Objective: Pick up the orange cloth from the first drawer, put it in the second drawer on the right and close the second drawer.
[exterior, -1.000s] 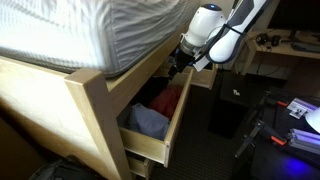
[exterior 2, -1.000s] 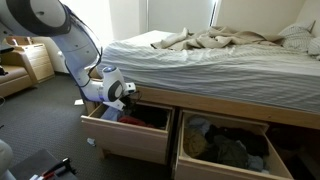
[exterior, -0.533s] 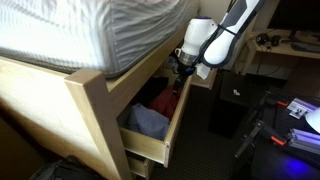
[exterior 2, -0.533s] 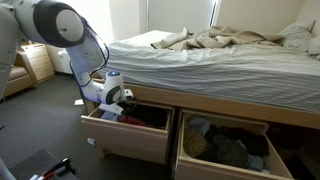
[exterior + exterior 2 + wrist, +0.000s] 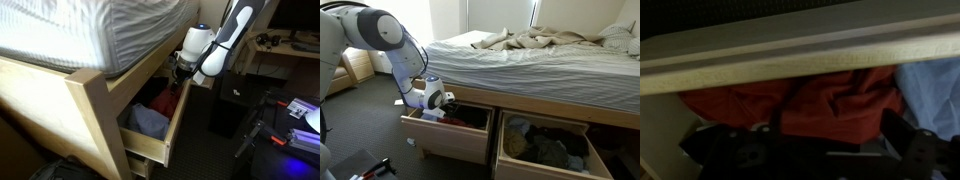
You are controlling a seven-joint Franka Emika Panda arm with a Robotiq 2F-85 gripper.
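Note:
My gripper goes down to the cloth's bunched top next, since its fingers are open just above the orange cloth [image 5: 168,100].
The orange cloth [image 5: 168,100] lies crumpled inside the open first drawer [image 5: 445,138] under the bed. It fills the middle of the wrist view [image 5: 830,100] and shows as a dark red patch in an exterior view [image 5: 470,116]. My gripper [image 5: 180,68] hangs at the drawer's far end, just above the cloth, and also shows in an exterior view [image 5: 442,103]. In the wrist view its dark fingers [image 5: 805,145] stand apart, open and empty, with the cloth just beyond them. The second drawer [image 5: 545,168], on the right, is open and full of clothes.
A blue-grey cloth [image 5: 148,120] lies beside the orange one, and shows pale blue in the wrist view [image 5: 935,90]. The wooden bed rail [image 5: 800,55] and mattress [image 5: 90,30] overhang the drawer. A desk and cables [image 5: 295,105] stand behind the arm.
The arm has swung down and the gripper has dropped slightly lower toward the drawer's far end. The cloths and both drawers have not moved.

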